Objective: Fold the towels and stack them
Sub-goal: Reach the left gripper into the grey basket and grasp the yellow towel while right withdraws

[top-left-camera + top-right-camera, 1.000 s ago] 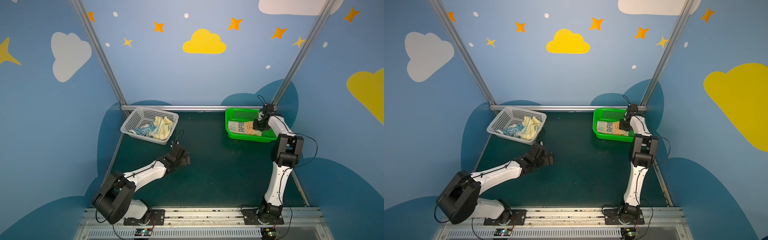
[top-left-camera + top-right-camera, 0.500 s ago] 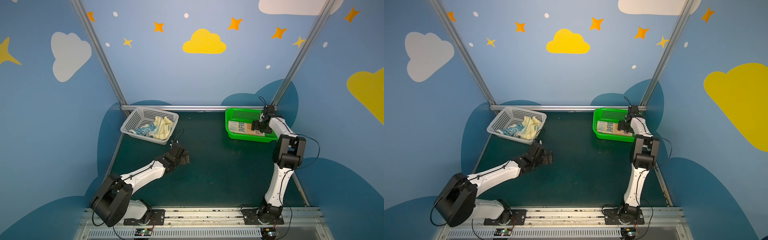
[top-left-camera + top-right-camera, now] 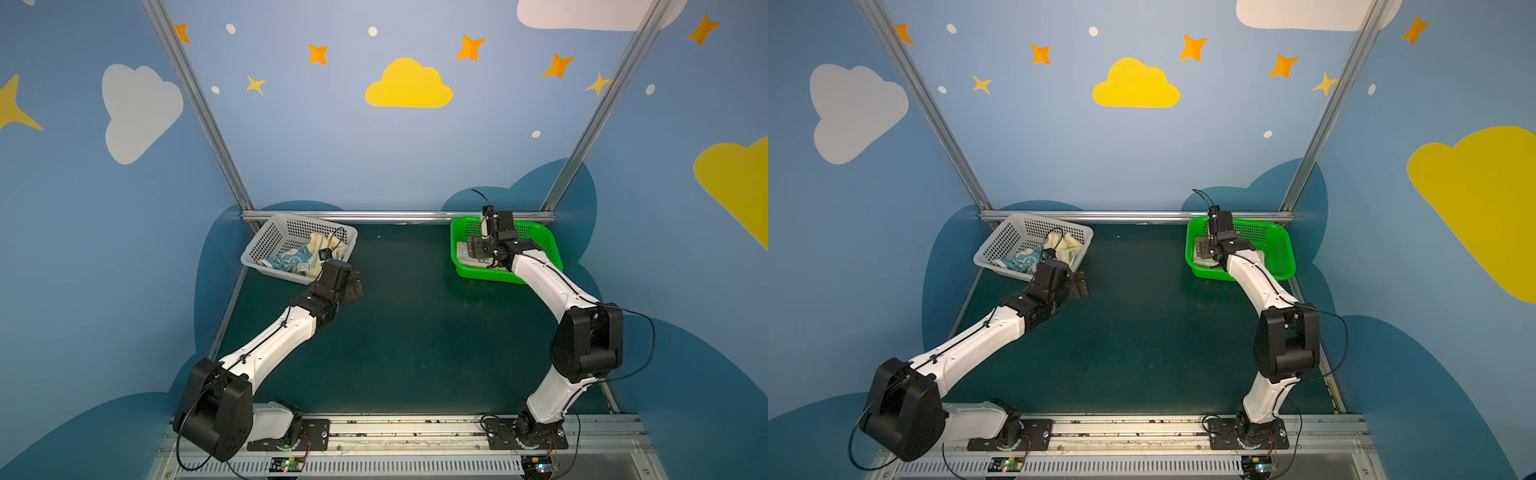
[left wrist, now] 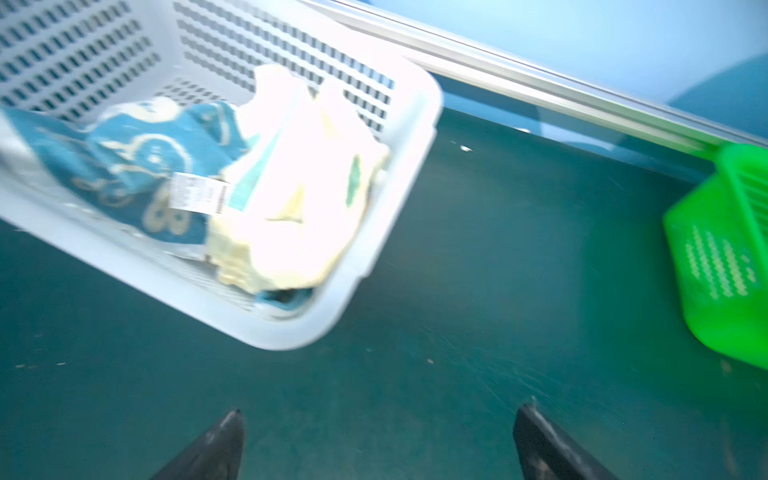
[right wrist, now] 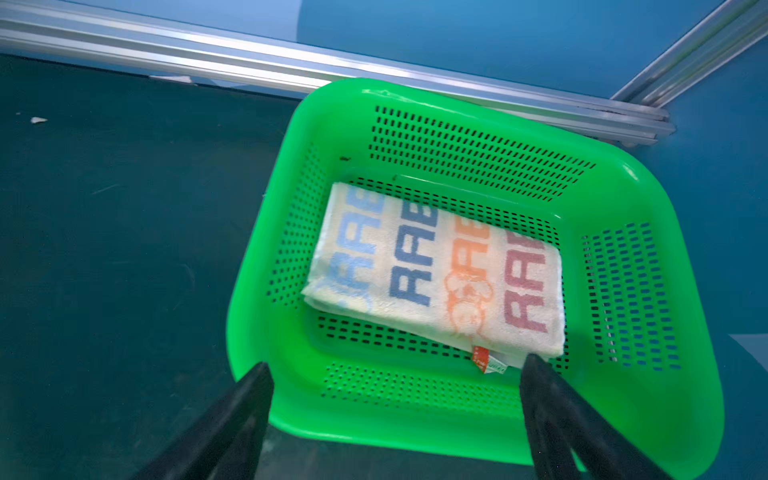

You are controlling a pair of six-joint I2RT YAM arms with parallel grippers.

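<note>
I will next move my left gripper over the basket's rim and down onto the pale yellow towel's near edge (image 4: 310, 264), because it lies uncovered, outward of the gripper and below it.
The striped "RABBIT" towel (image 5: 436, 270) lies folded flat on the floor of the green basket (image 5: 415, 419); it is partly hidden by my right arm in both top views. My right gripper (image 5: 397, 361) hangs open just above the basket's near wall, holding nothing. The blue-and-cream towel (image 4: 137, 166) and the pale yellow towel (image 4: 307, 199) lie crumpled together in the white basket (image 4: 374, 257). My left gripper (image 4: 382, 409) is open and empty over the mat, a short way in front of that basket's corner (image 3: 355, 286).
The white basket (image 3: 270, 239) stands at the back left, the green basket (image 3: 540, 245) at the back right, both close to the aluminium rail (image 3: 395, 216). Dark green mat (image 3: 415, 324) lies between the arms. Metal posts rise at both back corners.
My right gripper has opened, let go of the striped towel in the green basket and drawn back a little. The left gripper has edged towards the white basket.
</note>
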